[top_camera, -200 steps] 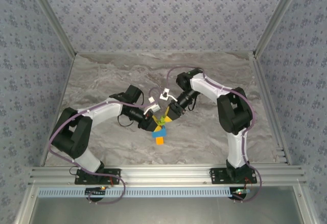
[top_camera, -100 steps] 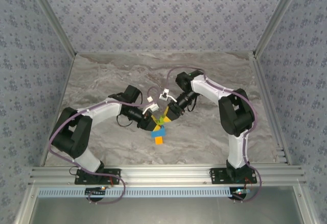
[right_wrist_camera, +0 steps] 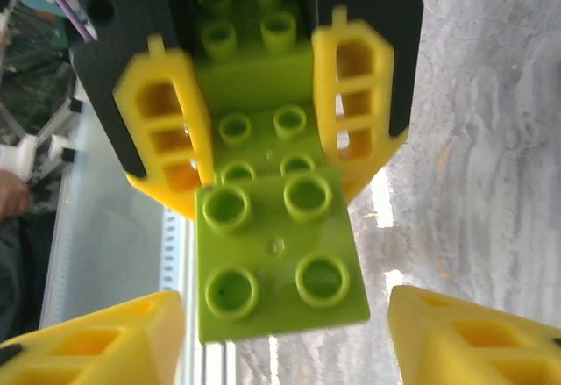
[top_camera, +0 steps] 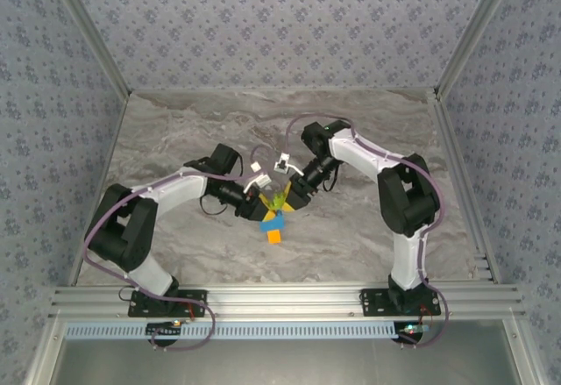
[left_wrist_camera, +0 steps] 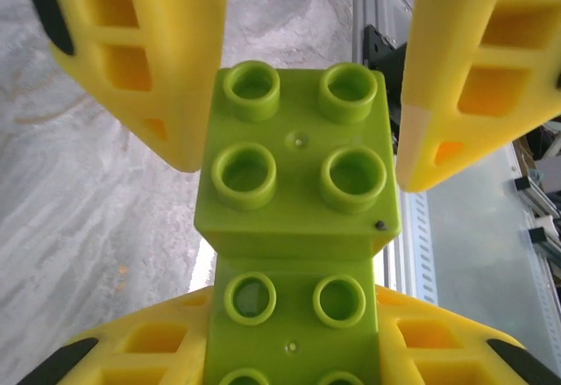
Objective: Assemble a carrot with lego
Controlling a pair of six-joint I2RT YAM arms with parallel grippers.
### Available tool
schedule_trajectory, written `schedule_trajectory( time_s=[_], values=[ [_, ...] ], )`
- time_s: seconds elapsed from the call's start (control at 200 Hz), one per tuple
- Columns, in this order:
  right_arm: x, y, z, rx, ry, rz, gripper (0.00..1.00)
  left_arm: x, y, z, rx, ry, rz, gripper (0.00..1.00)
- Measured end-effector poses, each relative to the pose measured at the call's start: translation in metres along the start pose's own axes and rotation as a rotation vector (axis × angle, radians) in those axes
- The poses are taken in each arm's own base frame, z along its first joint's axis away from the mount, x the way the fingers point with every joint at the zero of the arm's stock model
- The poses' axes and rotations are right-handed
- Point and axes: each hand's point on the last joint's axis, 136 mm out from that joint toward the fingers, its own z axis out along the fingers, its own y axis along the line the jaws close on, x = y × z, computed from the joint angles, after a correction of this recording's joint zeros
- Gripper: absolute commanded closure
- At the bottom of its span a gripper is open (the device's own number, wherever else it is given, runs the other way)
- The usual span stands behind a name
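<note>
The carrot's orange end will go down onto the table next with my left gripper, and then my left gripper will release the green part.
The carrot (top_camera: 274, 220) is held above the table in the top external view, lime-green end (top_camera: 279, 201) uppermost, blue (top_camera: 273, 221) below it and orange (top_camera: 274, 237) lowest. My left gripper (top_camera: 260, 203) is shut on the carrot's green part (left_wrist_camera: 294, 315). In the left wrist view its yellow fingers (left_wrist_camera: 131, 350) press both sides of the stack. The end green brick (right_wrist_camera: 276, 262) sits stacked on the others. My right gripper (right_wrist_camera: 285, 332) is open, with its fingertips (right_wrist_camera: 473, 332) apart from this brick on either side. It meets the left gripper (right_wrist_camera: 263, 122) head on.
Marbled grey table (top_camera: 368, 236) with patterned walls around it. Aluminium rails (top_camera: 280, 297) run along the near edge by the arm bases. Both arms bend inward and meet at the table's middle.
My right gripper has opened and let go of the end green brick. My left gripper and the carrot have shifted slightly away from the near edge. My left gripper has kept its grip.
</note>
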Motion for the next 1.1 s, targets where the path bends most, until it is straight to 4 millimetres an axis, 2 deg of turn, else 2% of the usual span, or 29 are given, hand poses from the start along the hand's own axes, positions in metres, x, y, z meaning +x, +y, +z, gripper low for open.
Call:
schedule_trajectory(
  time_s=[0.09, 0.285, 0.385, 0.505, 0.575, 0.66, 0.815, 0.889, 1.049, 1.099],
  values=[
    [-0.003, -0.006, -0.011, 0.041, -0.036, 0.008, 0.19, -0.003, 0.002, -0.002, -0.006, -0.009, 0.006, 0.81],
    [-0.018, -0.01, -0.049, 0.169, -0.169, -0.028, 0.17, -0.004, 0.009, -0.001, -0.04, -0.008, 0.005, 0.79],
    [-0.017, -0.02, -0.069, 0.297, -0.225, -0.012, 0.17, -0.005, 0.026, 0.0, -0.138, 0.009, 0.004, 0.75],
    [-0.011, -0.042, -0.095, 0.471, -0.307, 0.042, 0.17, -0.005, 0.061, -0.002, -0.356, 0.039, 0.027, 0.71],
    [-0.003, -0.054, -0.106, 0.549, -0.35, 0.08, 0.17, -0.013, 0.069, -0.003, -0.429, 0.021, 0.058, 0.71],
    [0.003, -0.062, -0.109, 0.591, -0.375, 0.116, 0.17, -0.024, 0.079, -0.01, -0.554, -0.003, 0.123, 0.66],
    [0.008, -0.072, -0.105, 0.611, -0.4, 0.141, 0.17, -0.028, 0.089, -0.02, -0.684, -0.021, 0.169, 0.59],
    [0.011, -0.074, -0.102, 0.609, -0.404, 0.152, 0.17, -0.029, 0.092, -0.022, -0.705, -0.022, 0.172, 0.56],
    [0.01, -0.076, -0.102, 0.612, -0.418, 0.154, 0.17, -0.029, 0.089, -0.019, -0.679, -0.023, 0.173, 0.58],
    [0.009, -0.077, -0.102, 0.613, -0.422, 0.151, 0.17, -0.028, 0.086, -0.016, -0.649, -0.026, 0.171, 0.53]
  ],
)
